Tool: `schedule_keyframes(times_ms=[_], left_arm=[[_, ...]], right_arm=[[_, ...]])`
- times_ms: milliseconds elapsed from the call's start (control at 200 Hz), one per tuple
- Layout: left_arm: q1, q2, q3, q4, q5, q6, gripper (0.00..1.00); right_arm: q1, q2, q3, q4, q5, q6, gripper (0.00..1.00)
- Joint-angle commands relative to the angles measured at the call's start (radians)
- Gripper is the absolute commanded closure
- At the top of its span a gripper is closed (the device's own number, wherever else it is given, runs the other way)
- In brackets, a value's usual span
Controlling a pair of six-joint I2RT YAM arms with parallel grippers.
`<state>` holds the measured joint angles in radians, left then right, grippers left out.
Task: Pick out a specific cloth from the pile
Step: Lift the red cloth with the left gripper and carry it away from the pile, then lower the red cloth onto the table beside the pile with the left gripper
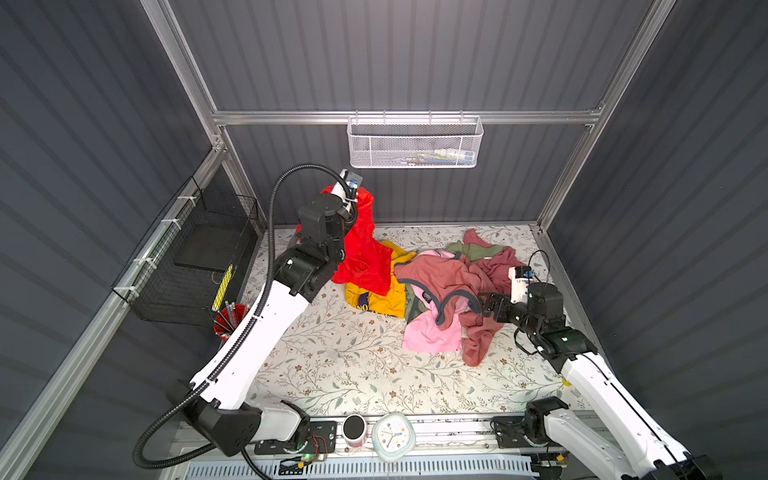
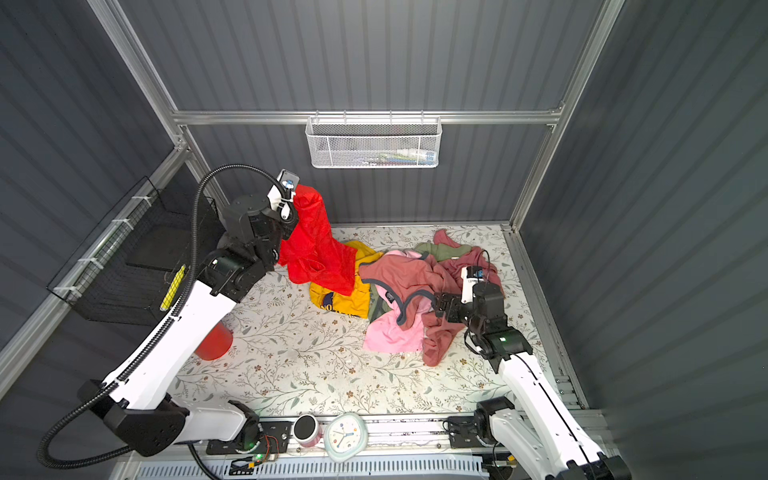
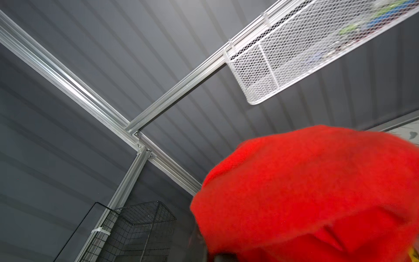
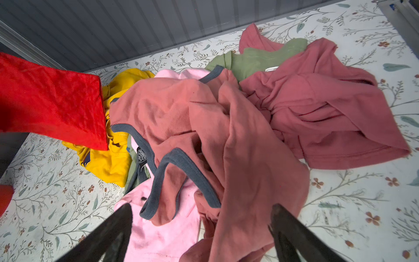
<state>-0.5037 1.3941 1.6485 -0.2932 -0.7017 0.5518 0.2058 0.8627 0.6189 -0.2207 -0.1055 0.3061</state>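
Next, my left gripper swings down to the bare tabletop below it, toward the black wire basket. It stays clear of the yellow shirt (image 1: 376,299) the cloth overlaps, then releases the cloth.
The bright red cloth (image 1: 363,253) hangs from my left gripper (image 1: 360,198), which is raised near the back wall at the left and shut on the cloth's top. Its lower end still drapes over the yellow shirt (image 1: 376,299) at the pile's left edge. In the left wrist view the cloth (image 3: 317,192) covers the jaws. The pile (image 1: 449,286) of dusty-rose, light pink, olive and yellow garments lies at the table's back right. My right gripper (image 4: 200,208) stands open just over the pile's near right side, above pink and dusty-rose fabric, and holds nothing.
A white mesh basket (image 1: 415,143) hangs on the back rail. A black wire basket (image 1: 195,257) is fixed to the left wall, with a red cup (image 1: 226,322) of pens below it. A clock (image 1: 392,436) and a mug (image 1: 354,428) sit at the front edge.
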Motion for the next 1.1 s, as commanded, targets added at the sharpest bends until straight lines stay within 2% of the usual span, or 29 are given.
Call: schedule_keyframes(times_ms=[0, 145, 325, 470, 715, 850, 1096], left_arm=[[0.1, 0.035, 0.108, 0.039, 0.086, 0.015, 1.0], [0.189, 0.098, 0.226, 0.035, 0.124, 0.02, 1.0], [0.265, 0.194, 0.275, 0.123, 0.084, 0.083, 1.0], [0.304, 0.26, 0.285, 0.112, 0.126, 0.042, 1.0], [0.305, 0.353, 0.125, 0.078, 0.172, -0.048, 1.0], [0.306, 0.404, 0.018, 0.063, 0.227, -0.155, 1.0], [0.308, 0.551, 0.023, -0.07, 0.369, -0.345, 1.0]], right_arm=[[0.007, -0.005, 0.028, -0.025, -0.004, -0.013, 0.05], [0.01, -0.002, 0.029, -0.028, 0.0, -0.015, 0.05], [0.014, 0.013, 0.035, -0.028, 0.003, -0.021, 0.05], [0.017, 0.03, 0.04, -0.027, 0.004, -0.022, 0.05], [0.02, 0.04, 0.05, -0.034, 0.01, -0.029, 0.05], [0.02, 0.039, 0.055, -0.043, 0.016, -0.033, 0.05], [0.023, 0.044, 0.059, -0.048, 0.012, -0.03, 0.06]])
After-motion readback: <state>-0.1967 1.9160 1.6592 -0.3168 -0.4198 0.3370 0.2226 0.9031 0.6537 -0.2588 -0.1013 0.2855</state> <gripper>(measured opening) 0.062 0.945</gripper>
